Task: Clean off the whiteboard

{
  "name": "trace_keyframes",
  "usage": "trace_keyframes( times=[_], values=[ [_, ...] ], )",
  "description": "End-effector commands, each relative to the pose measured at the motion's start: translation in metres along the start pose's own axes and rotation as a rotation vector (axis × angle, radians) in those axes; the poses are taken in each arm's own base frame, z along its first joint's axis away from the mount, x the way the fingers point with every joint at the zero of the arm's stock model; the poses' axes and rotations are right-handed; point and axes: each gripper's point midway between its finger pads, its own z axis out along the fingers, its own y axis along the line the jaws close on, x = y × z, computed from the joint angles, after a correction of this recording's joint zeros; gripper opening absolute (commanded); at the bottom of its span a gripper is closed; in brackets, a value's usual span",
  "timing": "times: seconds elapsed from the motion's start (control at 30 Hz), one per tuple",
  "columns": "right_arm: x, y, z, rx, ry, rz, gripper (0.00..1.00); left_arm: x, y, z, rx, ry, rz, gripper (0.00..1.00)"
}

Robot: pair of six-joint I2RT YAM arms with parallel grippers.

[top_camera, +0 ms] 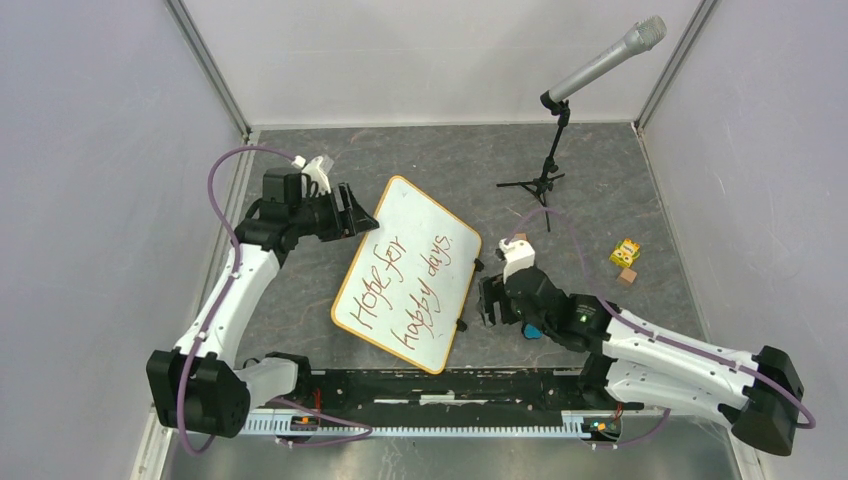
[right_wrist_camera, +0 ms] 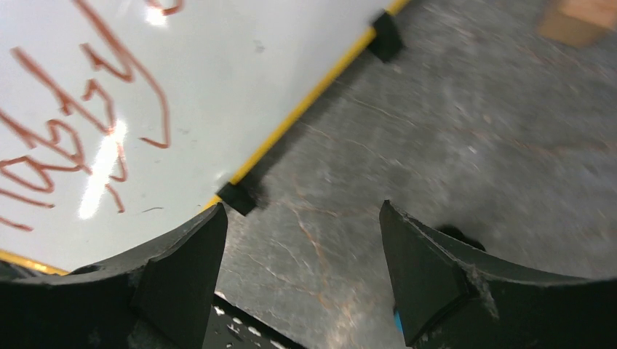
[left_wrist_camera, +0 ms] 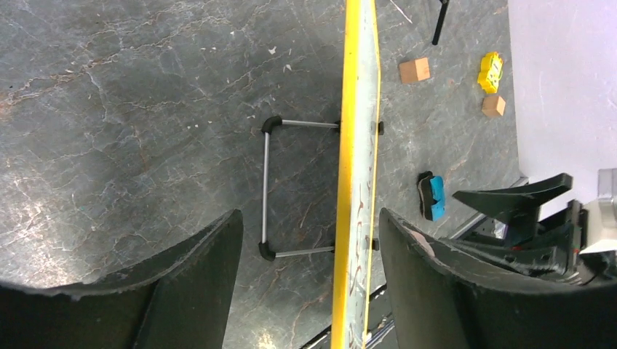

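The blue eraser (top_camera: 531,331) lies below my right gripper and to its right in the top view, so the gripper lowers its empty fingers around it next.
The whiteboard (top_camera: 408,272) stands tilted mid-table, orange-yellow framed, with red-brown handwriting. My left gripper (top_camera: 352,212) is open at its left edge. In the left wrist view the board (left_wrist_camera: 358,145) shows edge-on between the spread fingers (left_wrist_camera: 309,214), touching neither, with its wire stand (left_wrist_camera: 265,189) behind. My right gripper (top_camera: 487,300) is open and empty by the board's right edge. Its view (right_wrist_camera: 302,207) shows the written face (right_wrist_camera: 145,87) and a black clip (right_wrist_camera: 238,198). A blue eraser (top_camera: 531,331) lies half hidden under the right wrist and also shows in the left wrist view (left_wrist_camera: 434,196).
A microphone on a small tripod (top_camera: 548,150) stands at the back right. A yellow toy (top_camera: 626,252) and a wooden block (top_camera: 627,276) lie at the right, another block (top_camera: 518,240) behind the right wrist. Walls enclose the table.
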Motion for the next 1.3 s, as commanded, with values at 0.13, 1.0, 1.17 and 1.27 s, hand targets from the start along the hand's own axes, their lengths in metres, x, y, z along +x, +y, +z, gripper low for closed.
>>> trace_keyframes(
  times=[0.13,1.0,1.17,1.27],
  values=[
    [0.048,-0.078,-0.032,0.418,0.149,0.112,0.79,-0.003,-0.003,-0.003,0.027,-0.048,0.134,0.74],
    [0.081,-0.094,-0.006,0.419,0.175,0.09,0.58,0.003,-0.007,-0.014,0.015,-0.085,0.18,0.78],
    [0.078,-0.094,-0.002,0.415,0.154,0.093,0.5,0.004,-0.005,-0.013,0.011,-0.08,0.18,0.79],
    [0.077,-0.094,-0.001,0.418,0.155,0.088,0.45,0.005,-0.007,-0.013,0.015,-0.078,0.178,0.79]
  ],
)
